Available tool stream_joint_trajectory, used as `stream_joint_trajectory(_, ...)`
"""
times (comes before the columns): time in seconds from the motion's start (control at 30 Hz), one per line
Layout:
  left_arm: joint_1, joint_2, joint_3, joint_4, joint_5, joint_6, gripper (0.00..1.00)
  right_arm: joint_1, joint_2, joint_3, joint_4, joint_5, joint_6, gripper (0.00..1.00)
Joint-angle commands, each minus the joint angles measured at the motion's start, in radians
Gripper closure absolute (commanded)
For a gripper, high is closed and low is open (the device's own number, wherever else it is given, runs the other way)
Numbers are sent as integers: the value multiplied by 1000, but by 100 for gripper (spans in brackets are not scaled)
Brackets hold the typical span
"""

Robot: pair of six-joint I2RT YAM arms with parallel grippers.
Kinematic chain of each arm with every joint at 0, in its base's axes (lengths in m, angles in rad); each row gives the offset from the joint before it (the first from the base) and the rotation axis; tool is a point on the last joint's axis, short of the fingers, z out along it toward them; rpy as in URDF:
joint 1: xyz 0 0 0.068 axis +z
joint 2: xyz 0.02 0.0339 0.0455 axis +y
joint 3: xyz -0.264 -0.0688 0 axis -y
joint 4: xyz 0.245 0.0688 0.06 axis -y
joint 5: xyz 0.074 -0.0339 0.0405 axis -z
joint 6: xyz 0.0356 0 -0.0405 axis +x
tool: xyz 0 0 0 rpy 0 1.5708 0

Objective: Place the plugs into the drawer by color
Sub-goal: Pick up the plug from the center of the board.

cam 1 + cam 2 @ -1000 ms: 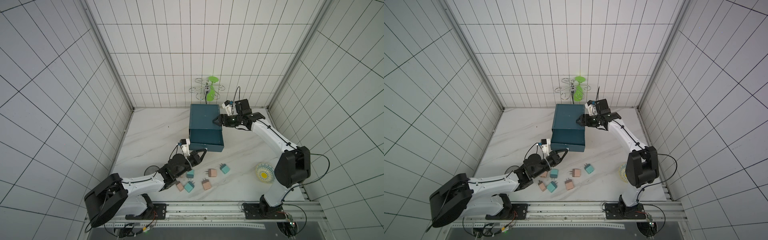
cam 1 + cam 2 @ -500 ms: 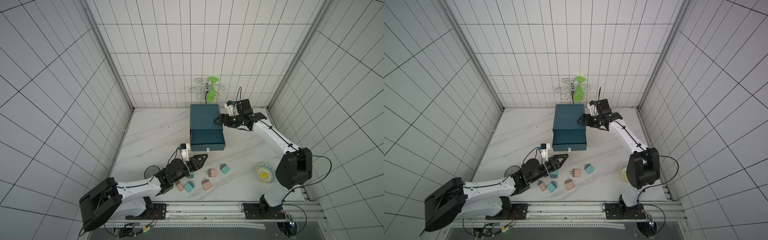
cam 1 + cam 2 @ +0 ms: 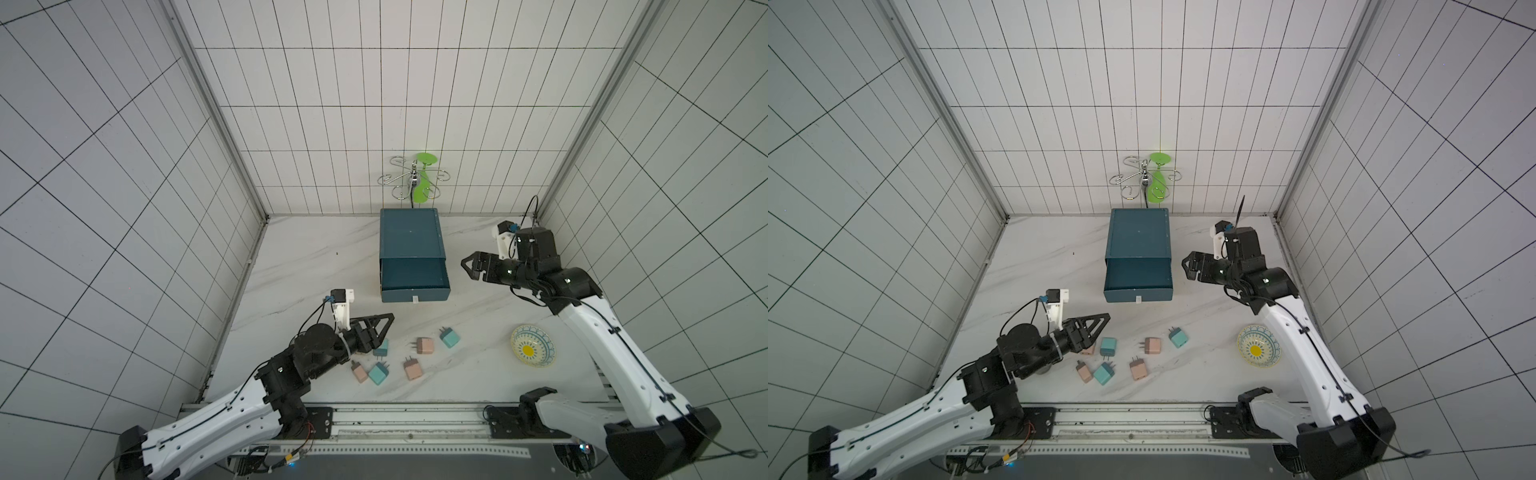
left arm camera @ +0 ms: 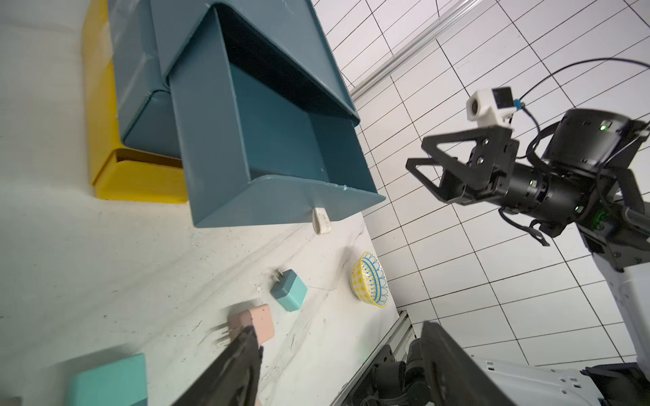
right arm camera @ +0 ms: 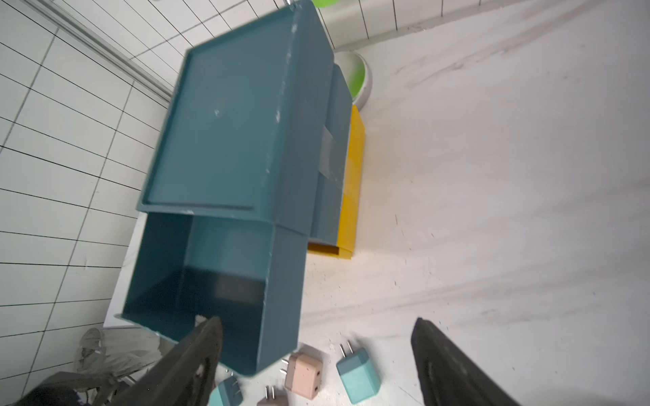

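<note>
My right gripper draws back past the drawer's front next and lowers onto the body of the nearest teal plug point(image 3: 450, 338) point(image 5: 359, 379), since it lies apart from the others.
The blue drawer unit point(image 3: 410, 239) stands at the back of the table, its top drawer point(image 3: 415, 294) pulled out and empty inside point(image 4: 281, 154). The plugs lie loose in front of it: teal ones point(image 3: 449, 337) point(image 3: 379, 373) point(image 3: 381, 348) and peach-pink ones point(image 3: 424, 345) point(image 3: 412, 369) point(image 3: 359, 372). A further pink plug point(image 3: 1088, 350) is half hidden behind my left gripper. My left gripper point(image 3: 388, 322) hangs open over the left end of the plugs, holding nothing point(image 4: 339, 337). My right gripper point(image 3: 465, 266) is open and empty to the right of the drawer point(image 5: 316, 325).
A patterned yellow and blue bowl point(image 3: 532, 345) sits at the right front. A green cup hangs on a metal rack point(image 3: 419, 183) behind the unit. A yellow drawer point(image 4: 140, 182) lies at the unit's base. A small white tab point(image 3: 414, 298) marks the drawer's front.
My left gripper opened and drew back from the drawer's front toward the plugs. My right gripper opened wider and moved away from the unit's right side.
</note>
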Motion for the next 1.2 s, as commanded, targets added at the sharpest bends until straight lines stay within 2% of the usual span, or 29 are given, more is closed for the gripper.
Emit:
stream_joint_trajectory(0.0,0,-60,14,-199,-4,85,22,46,-90,-192,-76,83,34,13)
stream_joint_trajectory(0.13,1,-45,66,-203,57,157,18,178,-157,-373,17,79,90,13)
stream_joint_trajectory(0.3,0,45,170,-163,128,288,19,322,14,-461,171,132,90,14)
stream_joint_trajectory(0.47,1,94,196,-61,134,339,19,329,130,-466,247,145,49,13)
stream_joint_trajectory(0.63,2,98,133,40,100,384,19,329,262,-440,277,114,-9,16)
stream_joint_trajectory(0.73,0,65,148,-18,120,437,19,326,304,-449,306,128,-16,18)
stream_joint_trajectory(0.8,0,27,154,-74,74,440,19,325,331,-454,321,123,-18,19)
stream_joint_trajectory(0.93,2,-40,100,-42,12,414,17,326,360,-447,334,108,-25,23)
stream_joint_trajectory(1.07,2,-35,116,-54,33,429,17,326,349,-458,325,152,-16,32)
stream_joint_trajectory(1.17,1,-26,122,-57,24,430,17,327,333,-481,324,169,1,34)
